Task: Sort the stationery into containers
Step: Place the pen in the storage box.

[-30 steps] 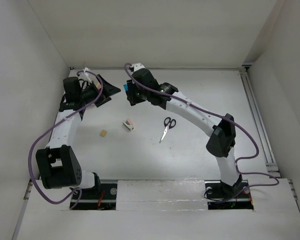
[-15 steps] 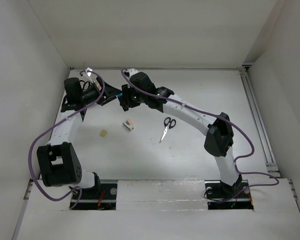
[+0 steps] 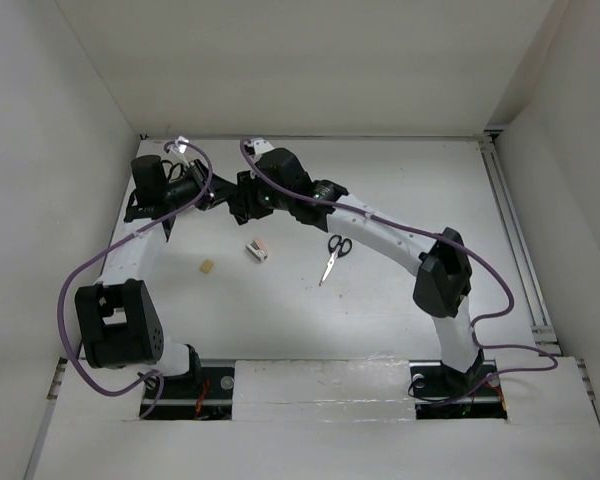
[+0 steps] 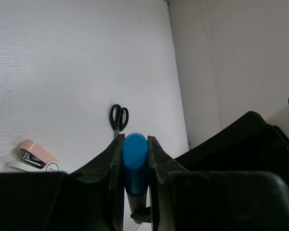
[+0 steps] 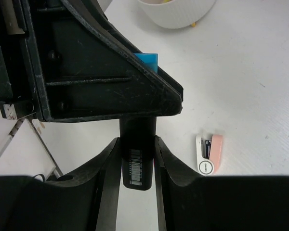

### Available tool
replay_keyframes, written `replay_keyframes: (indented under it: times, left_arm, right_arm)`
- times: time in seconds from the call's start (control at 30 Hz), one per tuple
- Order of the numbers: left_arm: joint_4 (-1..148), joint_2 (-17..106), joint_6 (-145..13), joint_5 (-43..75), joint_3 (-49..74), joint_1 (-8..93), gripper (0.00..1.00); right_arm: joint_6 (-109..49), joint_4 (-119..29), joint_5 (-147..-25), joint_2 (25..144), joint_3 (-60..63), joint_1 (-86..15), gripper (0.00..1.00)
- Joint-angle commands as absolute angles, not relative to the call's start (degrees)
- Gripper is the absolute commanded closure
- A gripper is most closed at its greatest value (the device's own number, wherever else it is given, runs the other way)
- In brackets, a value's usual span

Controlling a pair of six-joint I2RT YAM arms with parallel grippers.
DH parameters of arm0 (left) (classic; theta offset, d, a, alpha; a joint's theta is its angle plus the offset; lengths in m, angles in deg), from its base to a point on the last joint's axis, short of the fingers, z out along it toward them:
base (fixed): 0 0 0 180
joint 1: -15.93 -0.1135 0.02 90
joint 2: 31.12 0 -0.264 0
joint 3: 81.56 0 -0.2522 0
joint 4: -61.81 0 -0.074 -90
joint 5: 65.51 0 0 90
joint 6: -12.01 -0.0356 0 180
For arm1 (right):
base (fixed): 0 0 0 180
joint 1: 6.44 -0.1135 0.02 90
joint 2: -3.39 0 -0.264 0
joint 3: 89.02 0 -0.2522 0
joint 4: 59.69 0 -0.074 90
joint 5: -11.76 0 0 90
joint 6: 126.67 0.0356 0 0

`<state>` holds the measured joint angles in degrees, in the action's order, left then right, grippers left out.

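Observation:
My left gripper should next swing left in the top view to the white cup (image 5: 176, 12) below it, turn, lower the marker inside and release it.
A short black marker with a blue cap (image 4: 135, 161) hangs between the two grippers at the back left of the table. My left gripper (image 4: 135, 147) is shut on the blue cap. My right gripper (image 5: 137, 161) is shut on the marker's black barrel (image 5: 138, 163), with the left gripper's body (image 5: 96, 62) just above it. In the top view the left gripper (image 3: 218, 195) and right gripper (image 3: 240, 203) meet tip to tip. The white cup (image 5: 176, 12) shows only at the top of the right wrist view. Black-handled scissors (image 3: 334, 254), a white-pink piece (image 3: 258, 249) and a tan eraser (image 3: 208, 266) lie on the table.
The left and back walls stand close behind the two grippers. The scissors (image 4: 119, 117) and the white-pink piece (image 4: 36, 156) lie below and in front of the grippers. A rail (image 3: 515, 240) runs along the table's right side.
The left gripper's jaws have closed from wide open onto the blue cap. The right arm has carried the marker a little to the left, up to the left gripper.

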<state>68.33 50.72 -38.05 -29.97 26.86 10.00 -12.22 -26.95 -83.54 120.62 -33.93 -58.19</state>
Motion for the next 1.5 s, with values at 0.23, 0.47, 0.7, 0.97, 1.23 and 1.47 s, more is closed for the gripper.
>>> replay_keyframes:
  times: [0.23,0.47,0.7,0.97,1.23,1.47]
  left_arm:
    - [76.35,48.00,-47.13,-12.49,21.15,9.96,1.00]
    - [78.83,50.17,-51.54,18.00,10.52,9.96,1.00]
    - [69.34,60.78,-55.13,35.90,2.34,7.33,1.00]
    - [63.01,66.44,-58.13,42.94,1.27,6.44,1.00]
    - [59.85,68.46,-59.27,48.92,4.17,6.44,1.00]
    - [56.95,70.39,-59.97,49.63,7.33,5.91,1.00]
  right_arm:
    - [-12.85,-31.78,-78.17,112.83,-26.86,-58.38,0.21]
    - [-13.38,-33.80,-71.31,99.12,-5.94,-56.27,0.15]
    - [-13.38,-35.46,-71.21,85.94,9.35,-56.80,0.15]
    - [-14.00,-35.47,-70.77,74.68,18.15,-57.33,0.14]
    - [-14.00,-36.52,-73.23,72.83,19.74,-57.33,0.14]
    - [-14.00,-37.58,-75.25,75.37,20.27,-57.33,0.14]
